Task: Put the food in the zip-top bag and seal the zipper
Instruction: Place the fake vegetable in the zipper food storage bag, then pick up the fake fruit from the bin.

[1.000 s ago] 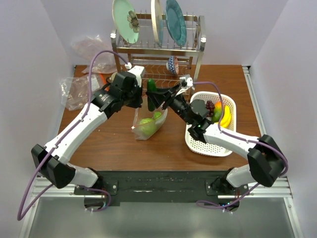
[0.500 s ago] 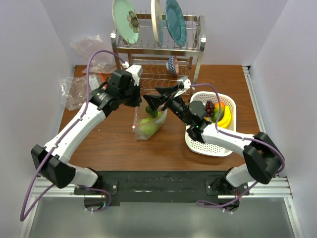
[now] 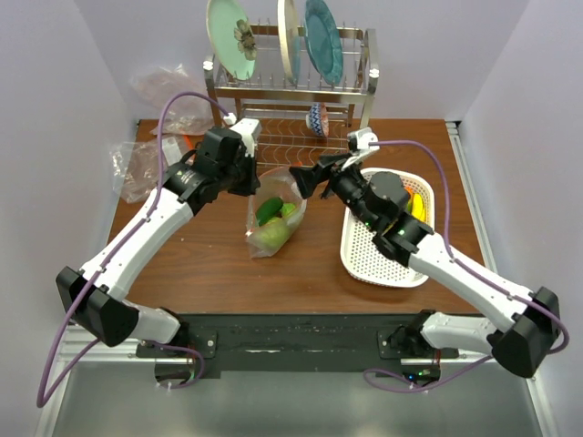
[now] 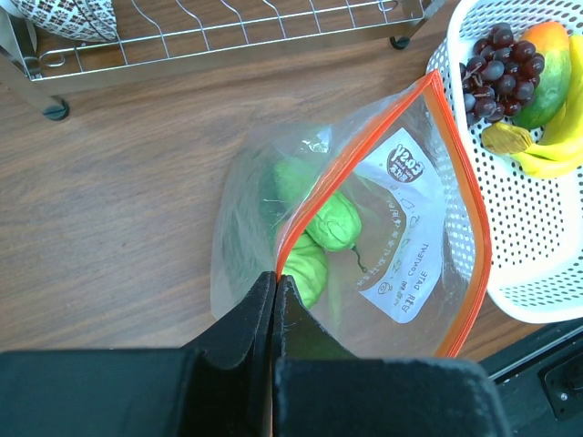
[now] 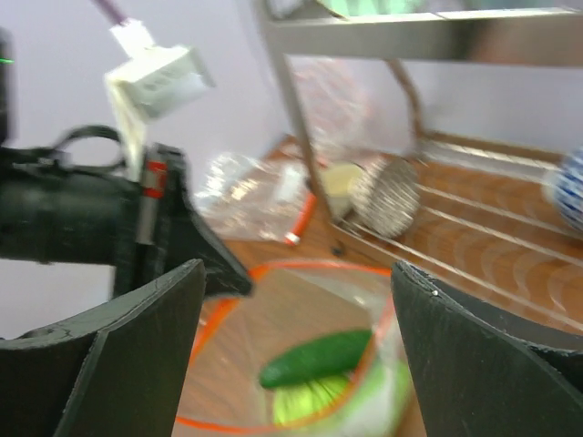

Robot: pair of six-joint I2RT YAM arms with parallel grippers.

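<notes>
I will next move my right gripper to the right in the top view and tilt it down into the basket (image 3: 383,264) onto the stem end of the bananas, because that narrow end sticks out free.
The zip-top bag (image 3: 273,218) stands open mid-table, its orange-red zipper (image 4: 465,218) ringing the mouth. My left gripper (image 3: 253,188) is shut on the bag's rim at the zipper (image 4: 276,273). Inside lie a dark green cucumber (image 5: 319,358) and two light green ribbed vegetables (image 4: 333,221). My right gripper (image 3: 299,179) is open and empty, just above the bag's right rim. Purple grapes (image 4: 499,59), bananas (image 4: 547,146) and an orange fruit (image 4: 551,55) lie in the white mesh basket (image 3: 383,264) on the right.
A metal dish rack (image 3: 291,82) with plates stands at the back. Crumpled clear bags (image 3: 146,164) lie at the back left. A patterned bowl (image 3: 317,118) sits under the rack.
The right gripper carried a cucumber over the bag, let it drop inside, opened and drew back to the right. The left gripper kept hold of the rim.
</notes>
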